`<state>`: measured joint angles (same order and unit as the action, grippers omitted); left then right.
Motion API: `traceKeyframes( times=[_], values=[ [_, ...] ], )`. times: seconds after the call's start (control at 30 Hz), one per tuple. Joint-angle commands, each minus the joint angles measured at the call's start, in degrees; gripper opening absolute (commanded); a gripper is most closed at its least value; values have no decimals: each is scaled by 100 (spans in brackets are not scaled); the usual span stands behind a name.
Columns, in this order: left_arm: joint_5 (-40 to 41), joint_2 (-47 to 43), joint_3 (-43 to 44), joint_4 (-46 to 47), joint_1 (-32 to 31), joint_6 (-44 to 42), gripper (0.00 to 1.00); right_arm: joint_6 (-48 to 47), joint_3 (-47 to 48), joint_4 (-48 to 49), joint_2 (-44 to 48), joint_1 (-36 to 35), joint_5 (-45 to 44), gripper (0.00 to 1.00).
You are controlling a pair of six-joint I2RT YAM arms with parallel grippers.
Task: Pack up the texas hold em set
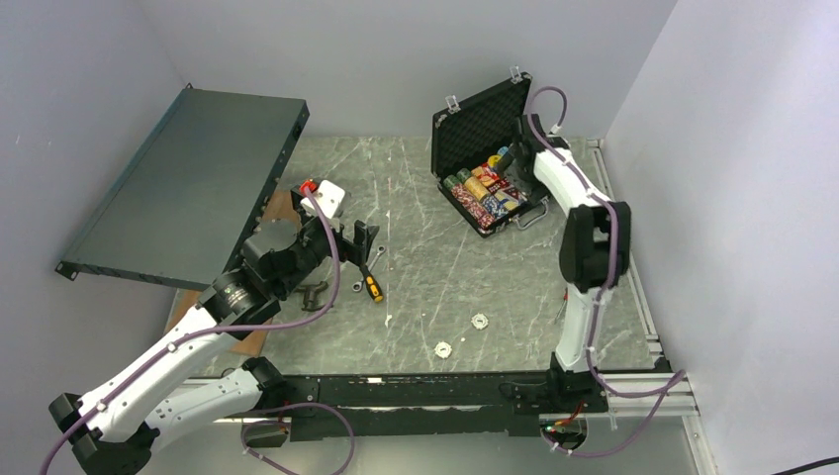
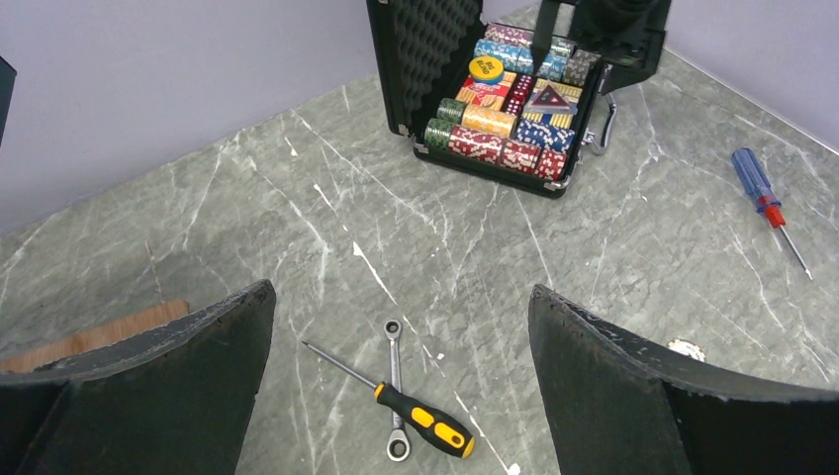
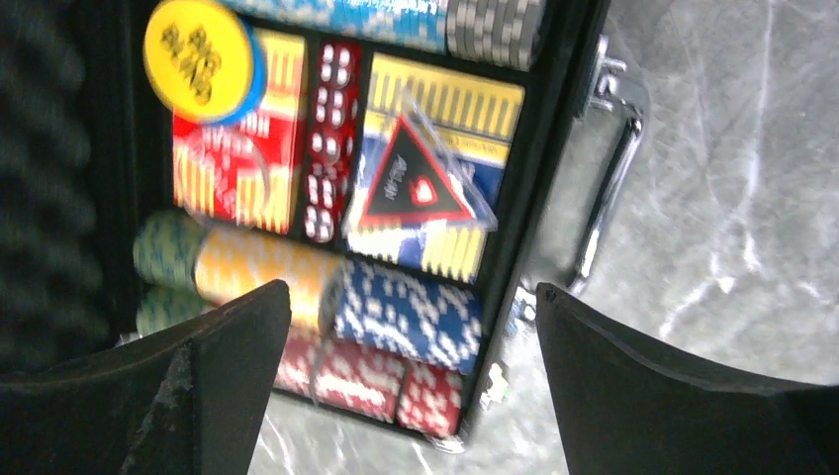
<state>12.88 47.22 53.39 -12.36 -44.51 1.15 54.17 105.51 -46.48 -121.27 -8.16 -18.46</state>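
Observation:
White chips lie loose outside the case point(image 2: 416, 59), so I'll move my left gripper back, turn its fingers down, lower them over the frontmost chip.
The texas hold em set's black briefcase point(image 1: 475, 124) stands open at the back right of the table, lid upright. Rows of coloured chips point(image 3: 411, 312), two card decks point(image 3: 237, 168), red dice point(image 3: 331, 139) and a yellow button point(image 3: 198, 59) fill its tray. My right gripper point(image 3: 411, 336) hovers open over the case's front corner, near the silver handle point(image 3: 608, 188), with nothing between its fingers. Two white chips point(image 1: 480, 321) lie loose on the table towards the front. My left gripper point(image 2: 401, 336) hangs open and empty at left centre, facing the case point(image 2: 416, 59).
A yellow-handled screwdriver point(image 2: 420, 416) lies across a wrench point(image 2: 395, 376) under my left gripper. A blue-and-red screwdriver point(image 2: 762, 198) lies further right. A large dark-grey panel point(image 1: 188, 183) leans at the left wall, with a brown wooden board beside it.

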Motion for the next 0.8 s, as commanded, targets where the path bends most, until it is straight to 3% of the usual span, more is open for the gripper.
traceKeyframes(
  times=[0.0,0.07,0.17,0.4,0.57,0.7,0.77],
  values=[
    [-94,19,234,52,-29,70,99,-1539,-1715,830,1674,-46,1080,93],
    [-134,36,232,49,-23,93,99,-2065,-2902,1445,2493,-183,1580,93],
    [-244,118,274,22,-23,147,99,-2264,-4472,1978,3738,-701,1565,94],
    [-986,605,352,-21,-31,355,99,-1384,-6870,2375,5835,-1014,1745,95],
    [-2025,1497,744,-479,-178,517,99,-979,-7365,2035,6804,-1011,1406,94],
    [-2443,2210,1022,-774,-590,976,99,-1088,-7196,1678,7398,-1000,892,94],
    [-2757,2488,849,-630,-750,1369,94,-1243,-6949,1297,7598,-995,476,95]
  ],
)
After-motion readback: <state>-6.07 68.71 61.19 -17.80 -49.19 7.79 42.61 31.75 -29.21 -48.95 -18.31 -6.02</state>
